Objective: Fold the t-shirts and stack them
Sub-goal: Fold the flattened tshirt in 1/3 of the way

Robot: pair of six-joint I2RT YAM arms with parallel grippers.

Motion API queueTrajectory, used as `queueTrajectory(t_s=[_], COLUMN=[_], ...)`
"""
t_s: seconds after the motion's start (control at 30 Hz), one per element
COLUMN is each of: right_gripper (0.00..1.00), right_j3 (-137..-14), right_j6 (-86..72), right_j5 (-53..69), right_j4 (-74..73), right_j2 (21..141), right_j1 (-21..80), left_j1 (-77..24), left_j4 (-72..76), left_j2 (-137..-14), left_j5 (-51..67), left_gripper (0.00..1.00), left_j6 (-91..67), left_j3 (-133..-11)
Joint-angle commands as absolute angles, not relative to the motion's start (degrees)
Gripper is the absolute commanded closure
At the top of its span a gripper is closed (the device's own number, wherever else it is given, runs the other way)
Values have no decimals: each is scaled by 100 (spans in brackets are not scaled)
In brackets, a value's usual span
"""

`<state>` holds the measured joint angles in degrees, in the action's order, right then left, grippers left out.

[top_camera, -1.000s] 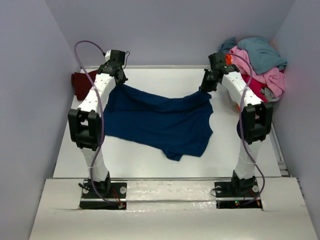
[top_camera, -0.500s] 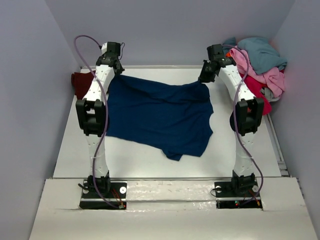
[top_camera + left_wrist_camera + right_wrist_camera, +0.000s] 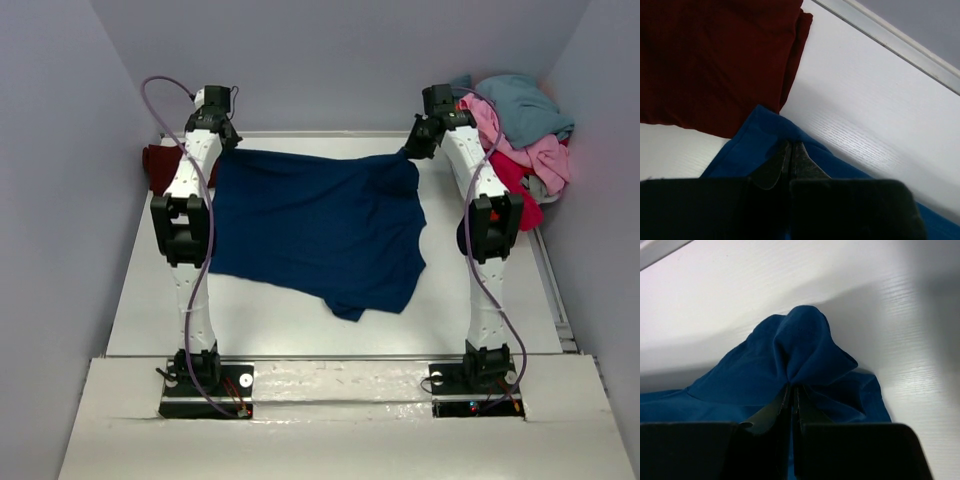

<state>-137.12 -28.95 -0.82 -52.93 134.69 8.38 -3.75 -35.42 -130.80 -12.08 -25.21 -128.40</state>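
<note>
I will draw my left gripper back over the spread body of the navy blue t-shirt and release the t-shirt's far corner there, as it's still unfolded.
A navy blue t-shirt lies spread on the white table, plain side up, its far edge stretched between my two grippers. My left gripper is shut on its far left corner. My right gripper is shut on its far right corner, which bunches above the fingertips. A dark maroon t-shirt lies folded at the far left, just beyond the left gripper; it fills the upper left of the left wrist view. A heap of teal, pink and red t-shirts sits at the far right corner.
The table's raised back rim runs just beyond both grippers and shows in the left wrist view. Grey walls close in the left, back and right sides. Bare table lies between the shirt's near hem and the arm bases.
Both grippers have moved toward the back rim, pulling the navy shirt's far edge back and stretching it flatter and straighter. The near hem has stayed put.
</note>
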Motion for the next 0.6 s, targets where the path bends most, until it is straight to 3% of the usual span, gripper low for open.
queueTrajectory(t_s=[0.0,0.3,0.57], right_gripper=[93,93,93], right_j3=[-13957,-12982,-12131], right_j6=[-2857,-2751,-2663], right_j5=[-44,-44,-27], right_j4=[-5335,-5098,-5028], right_j2=[13649,13158,12438], right_j1=[738,738,738], left_j1=[-325,-325,-325], left_j4=[-3419,-3437,-3208], left_j2=[-13131,-12973,-12279], left_j5=[-1195,-1239,-1151], left_gripper=[94,94,94], left_j6=[-2558,-2601,-2681], left_j3=[-13104,-12920,-11770])
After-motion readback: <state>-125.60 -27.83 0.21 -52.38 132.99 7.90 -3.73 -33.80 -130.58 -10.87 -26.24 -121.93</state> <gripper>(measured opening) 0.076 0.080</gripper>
